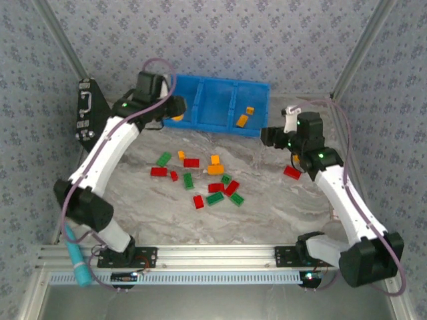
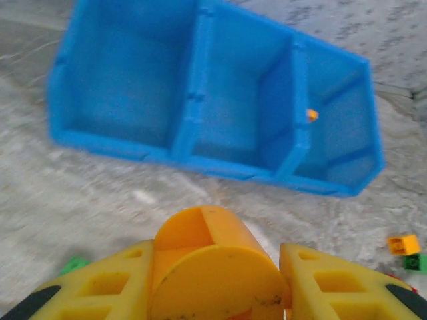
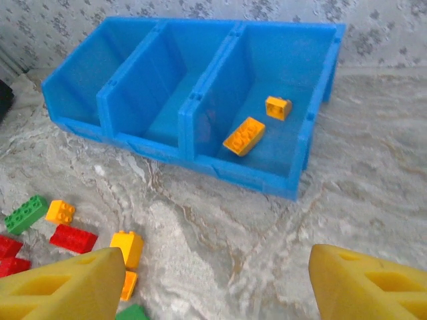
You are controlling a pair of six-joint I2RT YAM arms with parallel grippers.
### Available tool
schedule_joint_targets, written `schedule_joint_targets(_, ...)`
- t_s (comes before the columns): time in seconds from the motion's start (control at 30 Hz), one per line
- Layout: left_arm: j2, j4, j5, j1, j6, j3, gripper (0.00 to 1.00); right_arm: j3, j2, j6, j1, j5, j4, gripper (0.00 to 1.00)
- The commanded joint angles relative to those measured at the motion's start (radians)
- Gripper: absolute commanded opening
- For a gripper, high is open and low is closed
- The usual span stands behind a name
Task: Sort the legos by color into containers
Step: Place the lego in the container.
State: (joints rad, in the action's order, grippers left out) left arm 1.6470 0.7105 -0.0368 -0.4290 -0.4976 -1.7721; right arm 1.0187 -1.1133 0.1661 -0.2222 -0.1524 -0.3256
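My left gripper swings across the bin (image 1: 217, 123) next and lets go of the orange lego there, since the orange bricks' section lies past the middle one.
The blue bin (image 1: 217, 123) stands at the back of the table with three compartments. Its right compartment (image 3: 300, 143) holds two orange bricks (image 3: 243, 135); the left and middle ones look empty. My left gripper (image 2: 217, 283) is shut on a rounded orange lego (image 2: 213, 257), just in front of the bin's left end (image 1: 177, 118). My right gripper (image 3: 213, 293) is open with nothing between its fingers, hovering over bare table in front of the bin's right end (image 1: 269, 137). Several red, green and orange bricks (image 1: 215, 175) lie scattered mid-table.
A black case with a silver handle (image 1: 87, 110) stands at the far left, beside the left arm. One red brick (image 1: 291, 172) lies apart, close to the right arm. Patterned walls close in the back and both sides.
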Motion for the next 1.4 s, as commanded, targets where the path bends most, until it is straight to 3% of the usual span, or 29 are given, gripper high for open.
schedule_joint_targets(0.0, 0.136, -0.065, -0.016, -0.065, 0.001, -0.154, 0.3, -0.068, 0.09, 0.117, 0.032, 0.057, -0.128, 0.75)
schedule_joint_targets(0.23, 0.508, -0.042, -0.058, -0.165, 0.004, -0.62, 0.3, -0.24, 0.258, 0.302, 0.143, 0.079, -0.213, 0.75)
schedule_joint_targets(0.37, 0.76, 0.039, -0.09, -0.196, -0.025, -0.964, 0.3, -0.27, 0.271, 0.319, 0.199, 0.074, -0.226, 0.76)
schedule_joint_targets(0.43, 0.852, 0.028, -0.108, -0.201, -0.064, -1.054, 0.29, -0.273, 0.258, 0.317, 0.224, 0.059, -0.227, 0.76)
schedule_joint_targets(0.67, 0.931, -0.123, -0.13, -0.214, -0.148, -0.987, 0.3, -0.292, 0.233, 0.306, 0.295, 0.016, -0.218, 0.76)
schedule_joint_targets(0.93, 1.004, -0.193, -0.129, -0.218, -0.219, -0.989, 0.41, -0.292, 0.181, 0.284, 0.343, -0.018, -0.174, 0.76)
schedule_joint_targets(1.37, 0.977, -0.19, -0.157, -0.192, -0.209, -0.994, 0.77, -0.213, 0.029, 0.228, 0.41, -0.023, -0.137, 0.78)
